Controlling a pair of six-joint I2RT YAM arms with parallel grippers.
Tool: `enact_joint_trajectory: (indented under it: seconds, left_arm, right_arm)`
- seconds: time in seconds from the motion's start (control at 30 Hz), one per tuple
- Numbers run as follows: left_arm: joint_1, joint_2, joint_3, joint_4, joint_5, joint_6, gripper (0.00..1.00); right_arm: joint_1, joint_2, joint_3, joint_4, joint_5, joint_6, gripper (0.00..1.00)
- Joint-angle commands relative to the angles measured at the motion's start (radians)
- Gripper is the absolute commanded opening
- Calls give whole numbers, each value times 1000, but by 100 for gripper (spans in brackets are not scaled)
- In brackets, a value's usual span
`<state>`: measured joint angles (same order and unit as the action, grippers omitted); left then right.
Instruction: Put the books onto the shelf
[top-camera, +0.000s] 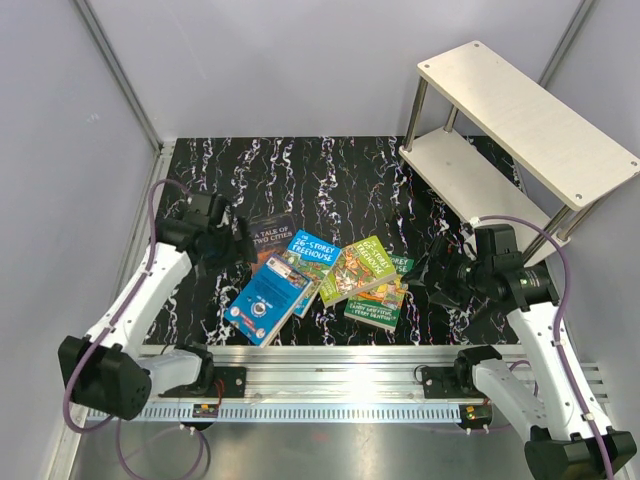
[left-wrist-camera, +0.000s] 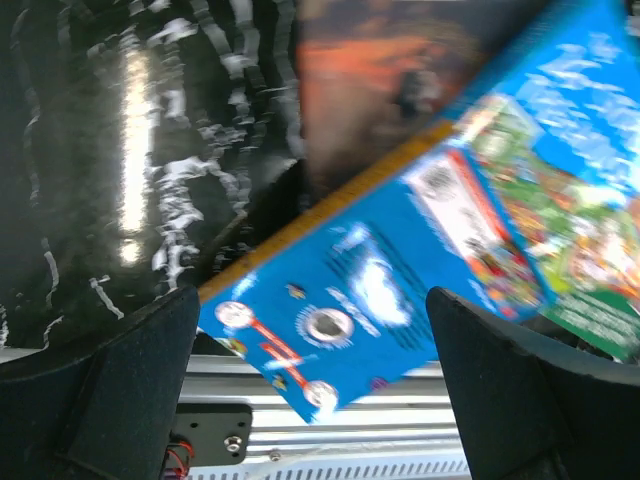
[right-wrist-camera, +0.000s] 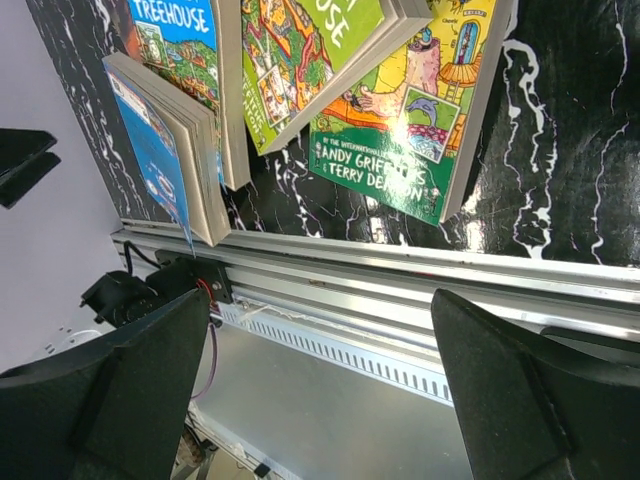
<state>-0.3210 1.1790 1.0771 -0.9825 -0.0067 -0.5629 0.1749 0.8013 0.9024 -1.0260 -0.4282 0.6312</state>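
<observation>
My left gripper moves down toward the right in the top view next, onto the blue emblem book's far end, since it rests raised atop the other books.
Five books lie overlapping at the front middle of the table: a blue book with a round emblem (top-camera: 265, 300), the dark "A Tale of Two Cities" (top-camera: 271, 231), a blue Treehouse (top-camera: 311, 253) and two green Treehouse books (top-camera: 358, 268) (top-camera: 384, 303). The shelf (top-camera: 525, 120) stands at the back right with nothing on its boards. My left gripper (top-camera: 240, 246) hangs open above the dark book's left edge; in its wrist view the gripper (left-wrist-camera: 312, 300) frames the blue emblem book (left-wrist-camera: 345, 300). My right gripper (top-camera: 424, 275) is open beside the green books, holding nothing (right-wrist-camera: 320, 300).
An aluminium rail (top-camera: 340, 365) runs along the near edge below the books. Grey walls enclose the black marbled table (top-camera: 330, 175) on three sides. The shelf's lower board (top-camera: 465, 180) sits just behind my right arm.
</observation>
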Motion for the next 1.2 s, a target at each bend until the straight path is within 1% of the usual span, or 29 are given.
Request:
enact_joint_trajectory:
  seconds: [0.0, 0.1, 0.27, 0.33, 0.53, 0.6, 0.63, 0.73, 0.93, 1.03, 1.07, 1.1, 1.13, 1.17]
  left_arm:
    - [98, -9, -95, 116, 80, 90, 99]
    - [109, 34, -153, 168, 141, 119, 99]
    - [108, 15, -285, 359, 313, 136, 99]
    - [108, 13, -295, 396, 324, 120, 99]
    - [106, 132, -325, 433, 369, 129, 99]
    - [106, 174, -327, 456, 433, 139, 99]
    - [102, 230, -322, 456, 442, 144, 99]
    - [79, 318, -319, 465, 470, 158, 99]
    - [37, 344, -361, 522, 485, 132, 98]
    - [28, 340, -368, 528, 467, 115, 78]
    - [27, 338, -361, 519, 444, 113, 68]
    - [26, 335, -355, 510, 430, 115, 49]
    - [25, 332, -349, 483, 415, 115, 34]
    - [26, 331, -336, 466, 375, 115, 15]
  right_arm:
    - [6, -4, 9, -32, 6, -30, 100]
    - [5, 7, 27, -52, 28, -44, 100]
    - [5, 32, 46, -74, 66, -54, 100]
    - [6, 47, 50, -77, 81, -56, 100]
    - [6, 90, 61, -66, 97, -56, 100]
    - [5, 102, 67, -65, 108, -56, 100]
    - [6, 107, 70, -65, 109, -56, 100]
    - [6, 125, 82, -66, 121, -62, 100]
    - [6, 148, 108, -82, 154, -84, 100]
    - [6, 154, 115, -86, 167, -93, 100]
    - [6, 157, 116, -86, 169, -94, 100]
    - [6, 159, 116, -86, 172, -94, 100]
    - [6, 159, 116, -88, 172, -96, 100]
    - [6, 161, 115, -88, 172, -97, 100]
